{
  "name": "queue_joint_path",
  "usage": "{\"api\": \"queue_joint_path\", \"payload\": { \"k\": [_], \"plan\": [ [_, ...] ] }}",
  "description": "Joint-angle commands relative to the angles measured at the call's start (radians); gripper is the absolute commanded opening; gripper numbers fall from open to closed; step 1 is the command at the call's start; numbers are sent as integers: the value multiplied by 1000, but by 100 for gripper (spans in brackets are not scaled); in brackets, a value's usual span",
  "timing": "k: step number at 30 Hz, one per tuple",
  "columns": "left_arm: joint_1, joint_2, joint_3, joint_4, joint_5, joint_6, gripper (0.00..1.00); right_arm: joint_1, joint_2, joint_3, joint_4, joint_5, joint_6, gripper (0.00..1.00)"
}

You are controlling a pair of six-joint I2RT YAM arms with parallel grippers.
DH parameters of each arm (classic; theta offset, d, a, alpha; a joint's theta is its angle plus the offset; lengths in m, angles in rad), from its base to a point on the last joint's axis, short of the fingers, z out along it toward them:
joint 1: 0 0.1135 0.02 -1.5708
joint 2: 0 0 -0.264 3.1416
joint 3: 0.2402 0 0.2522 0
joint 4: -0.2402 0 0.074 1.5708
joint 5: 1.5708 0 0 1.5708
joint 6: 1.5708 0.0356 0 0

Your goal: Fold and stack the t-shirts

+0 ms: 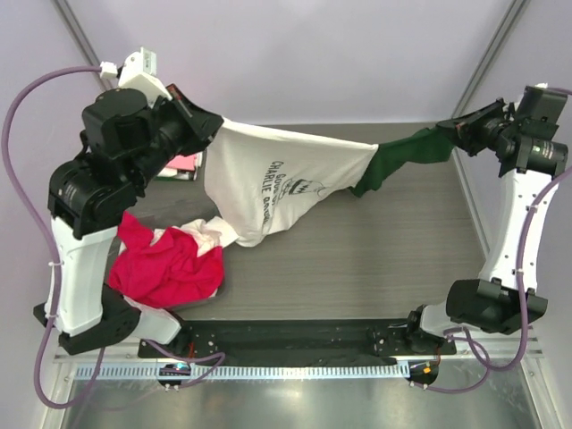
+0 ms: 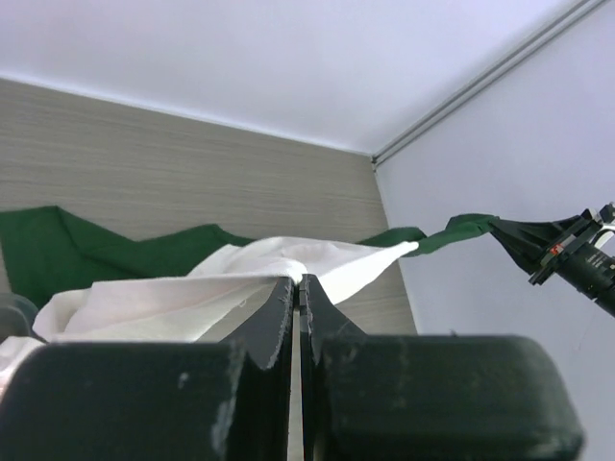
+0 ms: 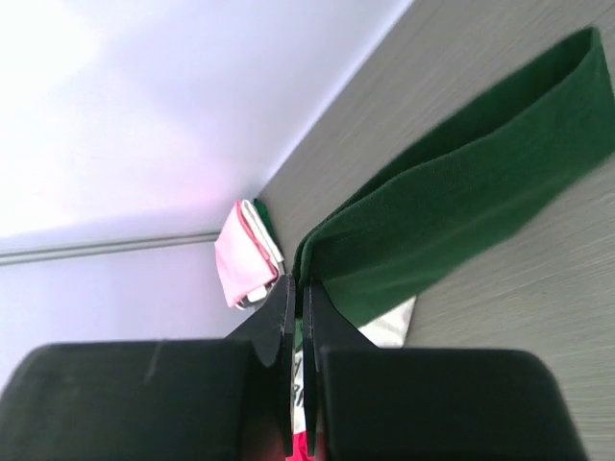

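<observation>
Next, my right gripper lifts up the green part (image 3: 442,211) of the white shirt, which hangs bunched, carries it outward and releases it in the air above the tabletop.
The cream-white t-shirt (image 1: 268,179) with black print hangs stretched in the air, with its dark green part bunched (image 1: 402,156). My left gripper (image 1: 210,125) is shut on the white shirt's edge (image 2: 279,264) at the upper left. My right gripper (image 1: 456,132) is shut on the green part of the white shirt (image 3: 442,211) at the upper right. The red-magenta t-shirt (image 1: 170,264) lies crumpled at the left by the left arm's base, with white cloth (image 1: 207,234) on it. A folded pale pink t-shirt (image 3: 242,252) lies on a stack at the far left; it also shows in the top view (image 1: 183,164).
The grey wood-grain table (image 1: 357,259) lies below the hanging shirt. White walls (image 1: 313,54) close the back and sides. A metal rail (image 1: 295,368) runs along the near edge.
</observation>
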Motion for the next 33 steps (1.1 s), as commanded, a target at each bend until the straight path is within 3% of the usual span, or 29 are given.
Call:
{"api": "queue_joint_path", "payload": {
  "k": [1, 10, 17, 25, 29, 33],
  "plan": [
    [1, -89, -18, 57, 44, 26, 0, -10, -96, 94, -56, -36, 41, 1],
    [1, -378, -352, 388, 190, 63, 0, -10, -334, 350, -42, 164, -40, 1],
    [1, -468, -413, 452, 341, 77, 0, 19, -449, 531, -44, 374, -139, 1],
    [3, -502, -420, 492, 342, 101, 0, 149, -486, 648, -15, 633, -323, 1],
    [1, -442, -469, 488, 258, 89, 0, 203, -388, 654, 13, 598, -431, 1],
    [3, -361, -518, 429, -42, 103, 0, 207, -233, 529, 43, 561, -433, 1]
  ]
}}
